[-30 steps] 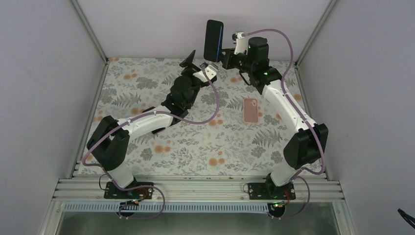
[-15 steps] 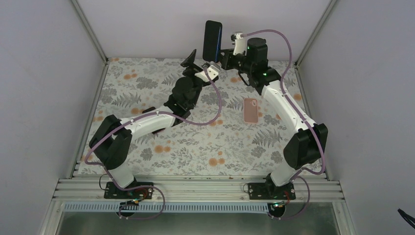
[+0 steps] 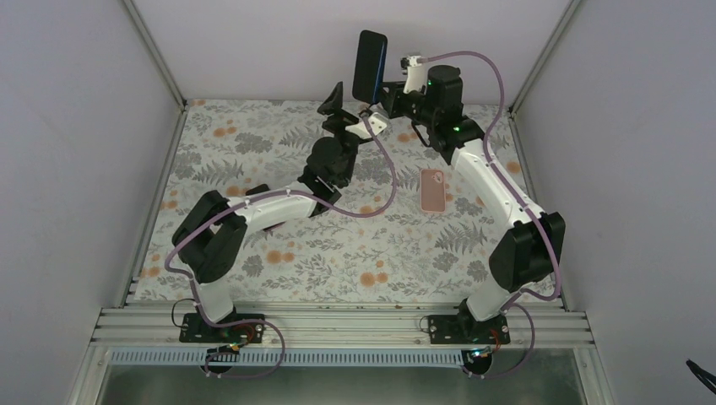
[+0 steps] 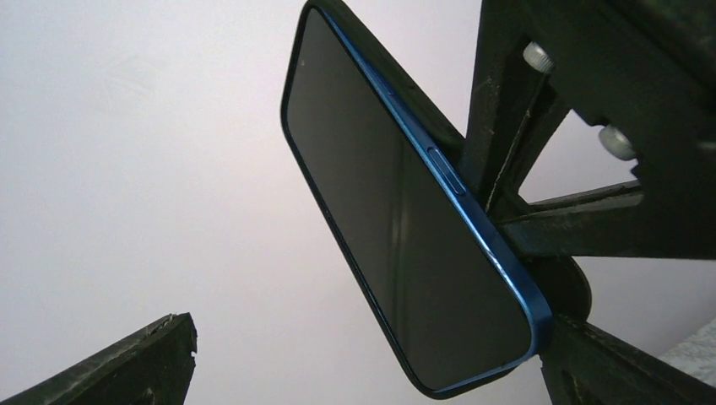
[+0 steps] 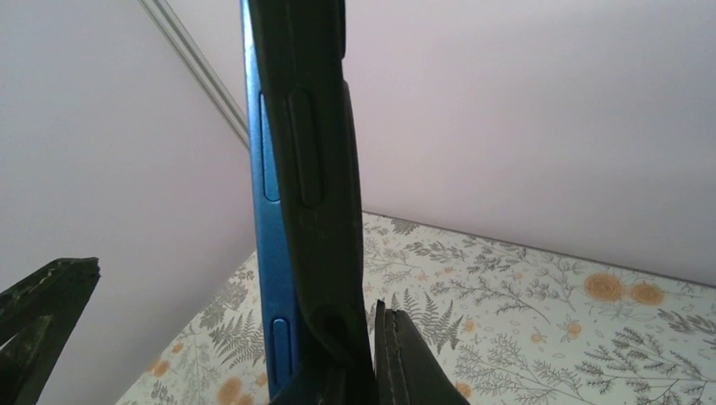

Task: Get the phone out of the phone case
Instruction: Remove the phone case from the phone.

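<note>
My right gripper should move down and back to the bare cover beside the pink item, so that it can let go of the black case there.
A blue phone (image 3: 369,63) in a black case stands upright in the air at the back. My right gripper (image 3: 387,91) is shut on its lower end. In the right wrist view the phone's blue edge (image 5: 268,253) sits left of the black case (image 5: 317,169), which rests against one finger (image 5: 414,363). My left gripper (image 3: 344,108) is open and empty just below and left of the phone. In the left wrist view the phone's dark screen (image 4: 397,228) fills the middle, above and between my open left gripper (image 4: 363,375).
A pink phone-shaped item (image 3: 432,188) lies flat on the floral table cover (image 3: 279,261), right of centre. Grey walls and frame posts close the back and sides. A black finger tip (image 5: 42,329) shows left of the phone; I cannot tell whose it is.
My left arm has swung right and its open gripper has moved closer under the phone. The right gripper still holds the phone, which has tilted slightly.
</note>
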